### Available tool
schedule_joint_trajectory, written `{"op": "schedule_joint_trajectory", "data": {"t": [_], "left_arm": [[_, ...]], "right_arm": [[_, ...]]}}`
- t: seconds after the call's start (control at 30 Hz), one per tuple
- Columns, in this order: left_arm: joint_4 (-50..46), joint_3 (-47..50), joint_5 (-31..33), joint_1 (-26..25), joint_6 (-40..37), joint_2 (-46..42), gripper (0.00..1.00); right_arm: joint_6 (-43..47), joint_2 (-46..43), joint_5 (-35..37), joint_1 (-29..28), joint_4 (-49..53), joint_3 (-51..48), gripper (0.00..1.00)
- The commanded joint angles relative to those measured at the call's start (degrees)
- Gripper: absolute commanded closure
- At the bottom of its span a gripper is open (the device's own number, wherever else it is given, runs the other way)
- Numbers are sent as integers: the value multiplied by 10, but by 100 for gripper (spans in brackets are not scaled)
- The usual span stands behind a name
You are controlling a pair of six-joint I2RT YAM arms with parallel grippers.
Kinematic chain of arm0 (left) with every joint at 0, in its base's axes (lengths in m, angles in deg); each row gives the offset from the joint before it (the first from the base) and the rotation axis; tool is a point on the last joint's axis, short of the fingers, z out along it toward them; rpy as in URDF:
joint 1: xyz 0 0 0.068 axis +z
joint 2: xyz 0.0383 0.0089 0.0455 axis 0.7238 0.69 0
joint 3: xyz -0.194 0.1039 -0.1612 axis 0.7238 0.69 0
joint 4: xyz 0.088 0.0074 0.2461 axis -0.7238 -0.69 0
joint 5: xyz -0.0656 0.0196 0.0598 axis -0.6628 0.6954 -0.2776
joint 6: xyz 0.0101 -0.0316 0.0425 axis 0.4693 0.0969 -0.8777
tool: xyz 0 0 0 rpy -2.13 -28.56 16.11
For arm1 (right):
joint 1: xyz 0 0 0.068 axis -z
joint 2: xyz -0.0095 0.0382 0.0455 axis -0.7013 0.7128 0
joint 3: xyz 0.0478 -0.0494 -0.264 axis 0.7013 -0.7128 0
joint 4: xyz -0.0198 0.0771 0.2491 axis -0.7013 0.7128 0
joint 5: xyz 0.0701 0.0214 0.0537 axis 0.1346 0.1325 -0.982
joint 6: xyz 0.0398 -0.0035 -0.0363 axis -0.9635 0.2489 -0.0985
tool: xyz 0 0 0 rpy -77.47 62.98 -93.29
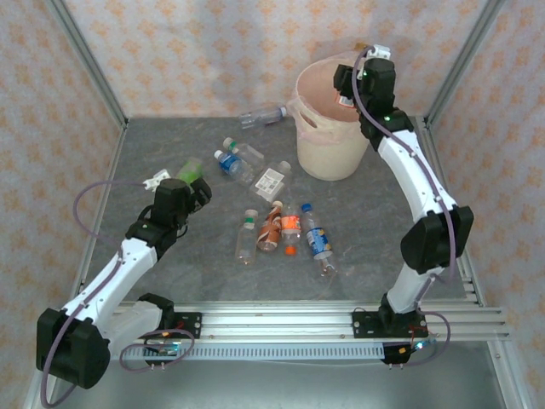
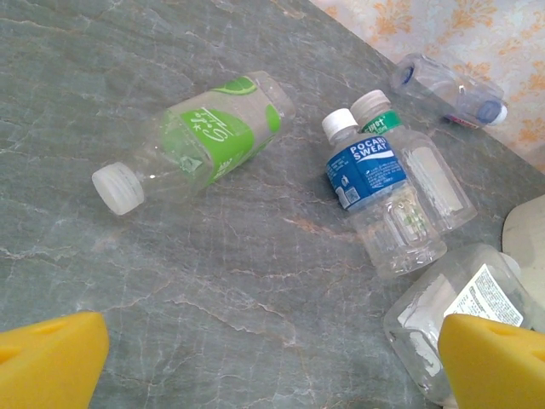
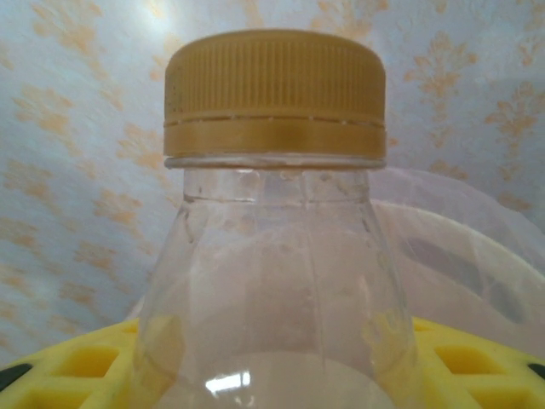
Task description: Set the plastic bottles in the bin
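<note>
My right gripper needs to tip down next over the bin's opening (image 3: 443,298) to let go of the clear bottle, because the bottle's tan cap (image 3: 274,94) still points past the bin's rim toward the wall.
My right gripper (image 1: 347,92) hangs over the beige-pink bin (image 1: 328,128) at the back right. It is shut on a clear bottle with a tan cap (image 3: 274,94); the yellow fingers (image 3: 68,366) press the bottle's sides, and the bin's rim (image 3: 477,256) lies behind. My left gripper (image 1: 192,192) is open above the table, nothing between its yellow fingers (image 2: 47,358). Ahead of it lie a green-labelled bottle (image 2: 204,136), a blue-labelled bottle (image 2: 375,192) and a green-necked clear one (image 2: 430,175). A white-labelled bottle (image 2: 451,311) lies by the right finger.
Several more bottles lie mid-table (image 1: 285,230), and one lies at the back by the wall (image 1: 262,115). Metal posts and patterned walls enclose the grey table (image 1: 375,213); a rail (image 1: 324,319) runs along the near edge.
</note>
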Motion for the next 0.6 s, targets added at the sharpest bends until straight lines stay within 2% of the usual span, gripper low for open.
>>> {"op": "schedule_joint_trajectory", "data": {"t": [0.0,0.1,0.23,0.37,0.57], "left_arm": [[-8,13,17,5,-15,-27,0],[-10,19,25,5,-22,-49,0],[-17,28,36,6,-26,-65,0],[-9,36,27,5,-30,-69,0],[-20,27,31,5,-40,-54,0]], "right_arm": [[36,38,32,6,119,75,44],[49,86,51,7,209,153,42],[40,123,86,7,275,206,41],[36,134,125,7,284,201,39],[36,135,99,7,295,215,31]]}}
